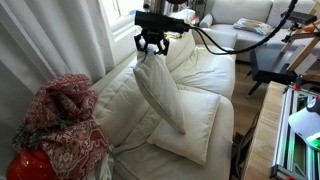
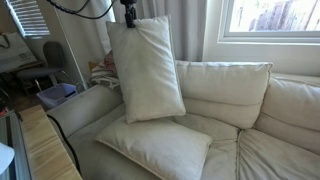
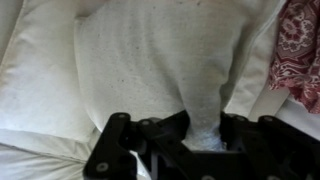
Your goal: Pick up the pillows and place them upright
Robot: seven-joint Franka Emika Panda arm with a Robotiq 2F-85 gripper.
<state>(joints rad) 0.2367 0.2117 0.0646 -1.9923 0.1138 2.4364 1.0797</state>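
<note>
I need to move my gripper outward and down toward the sofa back next and then open it, because the cream pillow is still hanging over the flat one, away from the back cushions.
My gripper (image 1: 152,50) is shut on the top edge of a cream pillow (image 1: 160,92) and holds it hanging above the sofa seat. It also shows in an exterior view (image 2: 147,68), with the gripper (image 2: 130,17) at its top corner. In the wrist view the pillow (image 3: 160,60) hangs below the gripper (image 3: 202,130), its fabric pinched between the fingers. The hanging pillow's lower corner touches or nears a second cream pillow (image 1: 190,128) that lies flat on the seat, also seen in an exterior view (image 2: 155,147).
The cream sofa (image 2: 225,95) has fixed back cushions behind the pillows. A red patterned blanket (image 1: 62,120) lies on the sofa arm, also in the wrist view (image 3: 300,45). A red round object (image 1: 30,165) sits near it. Curtains (image 1: 50,40) hang behind. A wooden floor (image 2: 45,150) borders the sofa.
</note>
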